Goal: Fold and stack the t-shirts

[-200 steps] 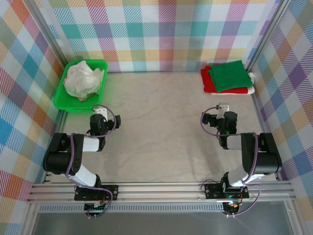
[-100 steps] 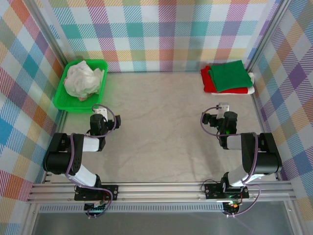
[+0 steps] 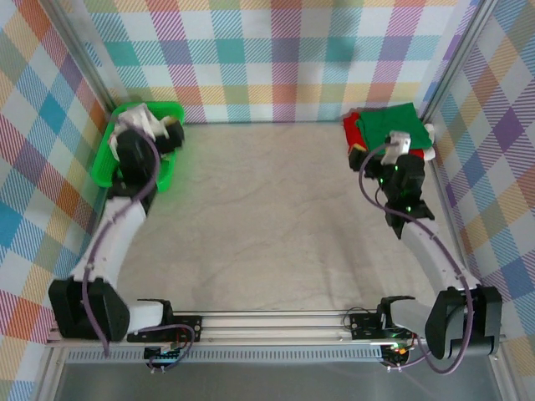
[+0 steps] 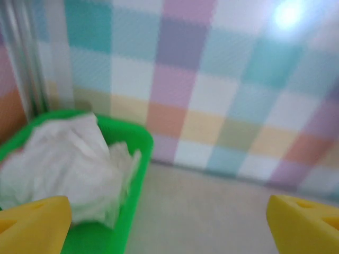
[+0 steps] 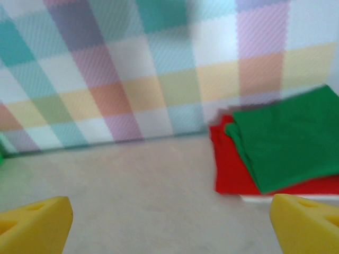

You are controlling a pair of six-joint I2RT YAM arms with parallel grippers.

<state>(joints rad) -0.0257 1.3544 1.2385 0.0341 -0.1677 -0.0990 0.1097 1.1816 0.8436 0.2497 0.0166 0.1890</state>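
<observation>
I will tilt my left gripper downward and lower it outward onto the shirt's crumpled middle [image 4: 74,166] to close, since the white t-shirt lies bunched in the green tray.
A crumpled white t-shirt [image 4: 58,164] lies in the green tray [image 4: 135,174] at the far left corner. My left gripper [image 4: 168,225] hangs open at the tray's near right side, with nothing between its yellow fingertips [image 4: 32,225]. In the top view the left gripper [image 3: 142,134] is over the tray [image 3: 170,107] and covers part of the shirt. At the far right a folded green t-shirt [image 5: 288,140] lies on a red one [image 5: 225,164], with a white edge beneath. My right gripper [image 5: 169,225] is open and empty, just short of that stack [image 3: 389,121].
Checked walls close the table on three sides, with metal posts in the far corners. The beige table cloth [image 3: 267,209] stretches between tray and stack. Both arms reach from their bases at the near rail.
Both arms have unfolded from their rest poses near the rail and swung out: the left to the tray, the right to the folded stack. Both grippers stay open.
</observation>
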